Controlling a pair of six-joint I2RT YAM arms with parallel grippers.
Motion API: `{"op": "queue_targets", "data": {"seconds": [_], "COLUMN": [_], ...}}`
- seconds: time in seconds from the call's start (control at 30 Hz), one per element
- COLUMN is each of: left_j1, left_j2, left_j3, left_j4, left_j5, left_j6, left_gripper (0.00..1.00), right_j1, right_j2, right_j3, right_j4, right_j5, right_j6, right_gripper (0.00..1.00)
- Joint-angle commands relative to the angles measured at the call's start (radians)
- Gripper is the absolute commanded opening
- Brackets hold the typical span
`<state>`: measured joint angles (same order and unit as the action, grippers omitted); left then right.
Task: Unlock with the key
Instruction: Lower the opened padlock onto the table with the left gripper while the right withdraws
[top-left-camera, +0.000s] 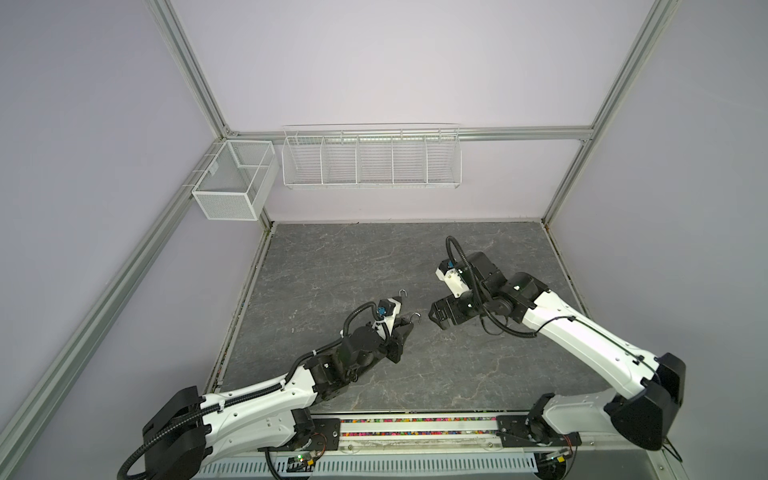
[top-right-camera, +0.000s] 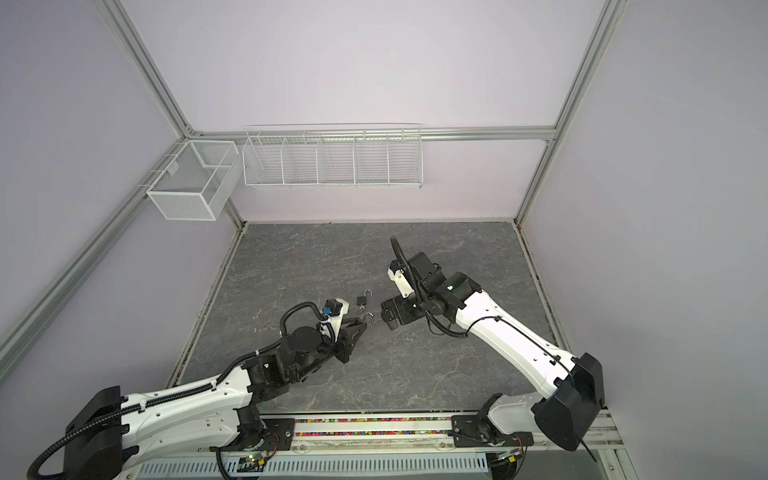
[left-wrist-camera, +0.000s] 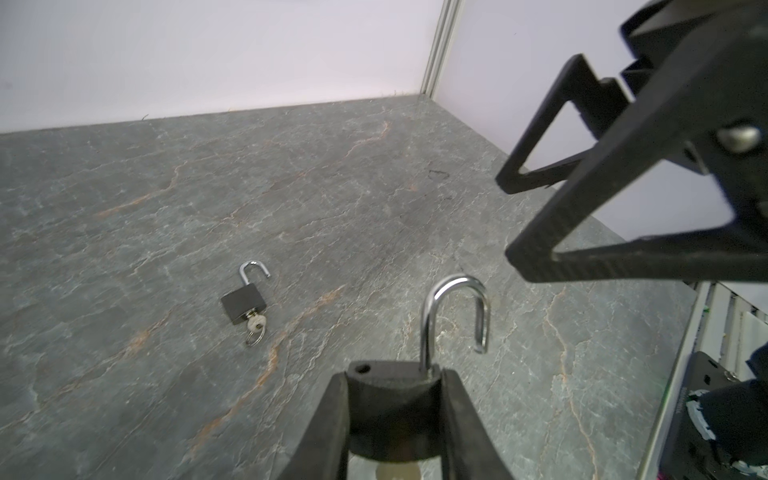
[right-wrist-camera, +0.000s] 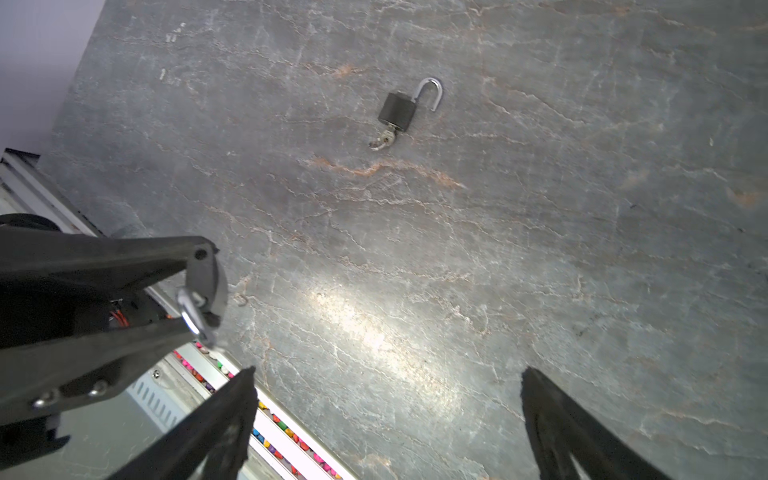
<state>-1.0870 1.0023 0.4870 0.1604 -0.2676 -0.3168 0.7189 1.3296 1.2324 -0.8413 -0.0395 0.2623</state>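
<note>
I need to tilt and lower my left gripper to free this padlock's black body on bare stone (top-left-camera: 441, 347) between the second padlock and bar, as that stone is below my gripper.
My left gripper (left-wrist-camera: 395, 376) is shut on the dark body of a padlock (left-wrist-camera: 392, 403). Its silver shackle (left-wrist-camera: 455, 316) stands swung open, and a pale key head (left-wrist-camera: 398, 471) peeks out under the body. In both top views this held padlock (top-left-camera: 414, 318) (top-right-camera: 369, 318) sits near the table's middle. A second padlock (left-wrist-camera: 243, 303) (right-wrist-camera: 397, 110) (top-right-camera: 363, 301) lies flat on the table just behind, shackle open, with a key (left-wrist-camera: 254, 322) (right-wrist-camera: 384, 139) in its underside. My right gripper (top-left-camera: 434, 318) (right-wrist-camera: 386, 370) hovers open and empty, facing the held padlock from the right.
The grey stone table (top-left-camera: 374, 257) ends at lilac walls. A white mesh box (top-left-camera: 235, 178) hangs on the left wall and a white wire rack (top-left-camera: 372, 156) on the back wall. A rail with coloured beads (top-left-camera: 415, 420) runs along the front edge.
</note>
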Motion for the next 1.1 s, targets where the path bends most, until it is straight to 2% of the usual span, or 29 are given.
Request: {"op": "queue_targets", "data": {"seconds": [0.0, 0.1, 0.17, 0.27, 0.33, 0.47, 0.63, 0.77, 1.07], "left_j1": [-0.02, -0.049, -0.055, -0.064, -0.084, -0.106, -0.114, -0.119, -0.118], "left_j2": [0.027, 0.09, 0.157, 0.262, 0.333, 0.511, 0.687, 0.806, 0.931], "left_j3": [0.107, 0.175, 0.213, 0.275, 0.343, 0.502, 0.588, 0.675, 0.819], "left_j4": [-0.187, -0.31, -0.351, -0.394, -0.456, -0.599, -0.607, -0.666, -0.79], "left_j5": [-0.076, -0.097, -0.064, -0.024, -0.046, -0.032, 0.036, 0.044, 0.018], "left_j6": [-0.148, -0.322, -0.438, -0.553, -0.603, -0.666, -0.738, -0.778, -0.801], "left_gripper": [0.0, 0.0, 0.0, 0.0, 0.0, 0.0, 0.0, 0.0, 0.0], "right_j1": [-0.036, -0.085, -0.116, -0.168, -0.206, -0.263, -0.319, -0.353, -0.415], "right_j2": [-0.065, -0.118, -0.15, -0.18, -0.192, -0.217, -0.228, -0.24, -0.262], "right_j3": [-0.071, -0.141, -0.191, -0.251, -0.278, -0.324, -0.372, -0.396, -0.433], "right_j4": [0.024, 0.057, 0.086, 0.112, 0.121, 0.148, 0.173, 0.18, 0.188], "right_j5": [0.046, 0.047, 0.048, 0.059, 0.048, 0.037, 0.005, -0.006, -0.049], "right_j6": [0.038, 0.073, 0.094, 0.118, 0.13, 0.138, 0.145, 0.141, 0.132], "right_gripper": [0.99, 0.99, 0.98, 0.96, 0.96, 0.95, 0.95, 0.95, 0.95]}}
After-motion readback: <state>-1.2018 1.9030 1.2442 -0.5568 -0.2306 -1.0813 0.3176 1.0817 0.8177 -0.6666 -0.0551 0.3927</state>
